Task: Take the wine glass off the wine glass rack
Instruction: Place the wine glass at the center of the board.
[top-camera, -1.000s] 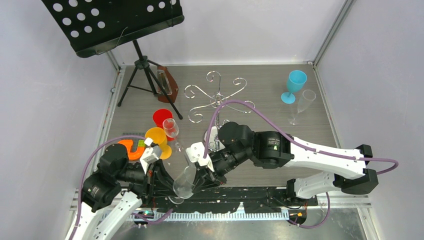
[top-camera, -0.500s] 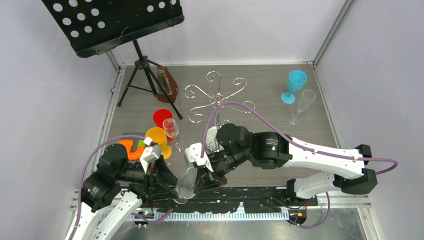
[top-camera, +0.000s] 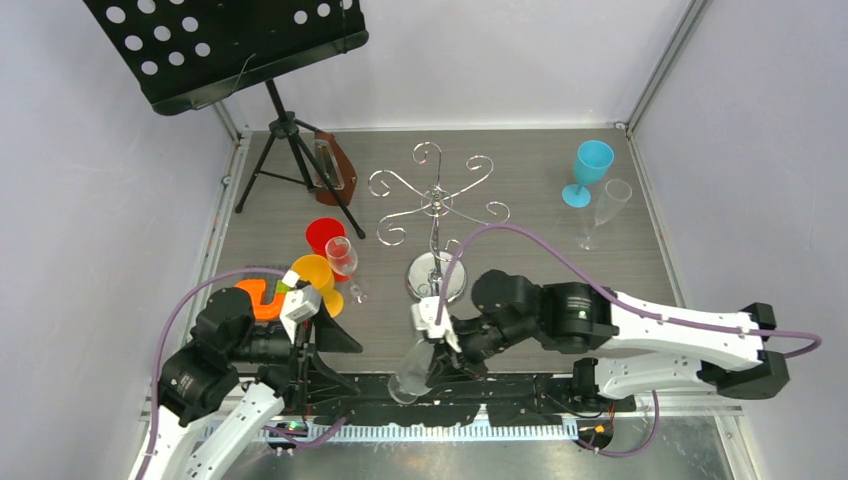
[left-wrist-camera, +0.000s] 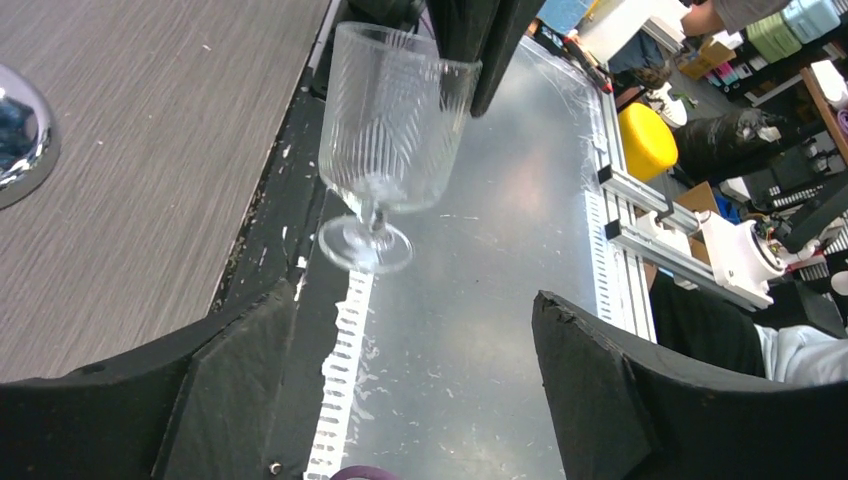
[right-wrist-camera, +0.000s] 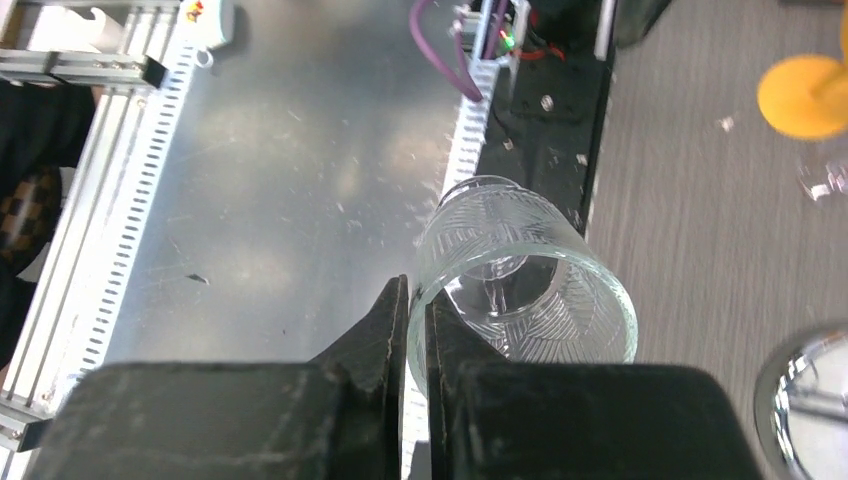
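Observation:
My right gripper needs to swing outward and to the right in the top view, and then it should lower the wine glass onto the free tabletop (top-camera: 598, 269) beside the clear flute.
The wine glass (top-camera: 410, 372), clear with a ribbed bowl, hangs upright over the table's near edge, off the wine glass rack (top-camera: 437, 200). My right gripper (top-camera: 437, 345) is shut on its rim; in the right wrist view the two fingers pinch the glass wall (right-wrist-camera: 525, 275) at the right gripper (right-wrist-camera: 417, 290). My left gripper (top-camera: 325, 335) stands open to the glass's left. In the left wrist view the wine glass (left-wrist-camera: 395, 130) is ahead of and apart from the left gripper (left-wrist-camera: 412, 300), with nothing between its fingers. The chrome rack stands bare mid-table.
A black music stand (top-camera: 285, 130) rises at the back left beside a brown holder (top-camera: 335, 165). Red cup (top-camera: 324, 235), orange cup (top-camera: 312, 275) and a small clear glass (top-camera: 343, 258) cluster left of the rack's base (top-camera: 437, 277). Blue goblet (top-camera: 590, 165) and clear flute (top-camera: 605, 210) stand back right.
My left gripper has opened and let go of the wine glass. The right arm has carried the glass to the right along the near edge.

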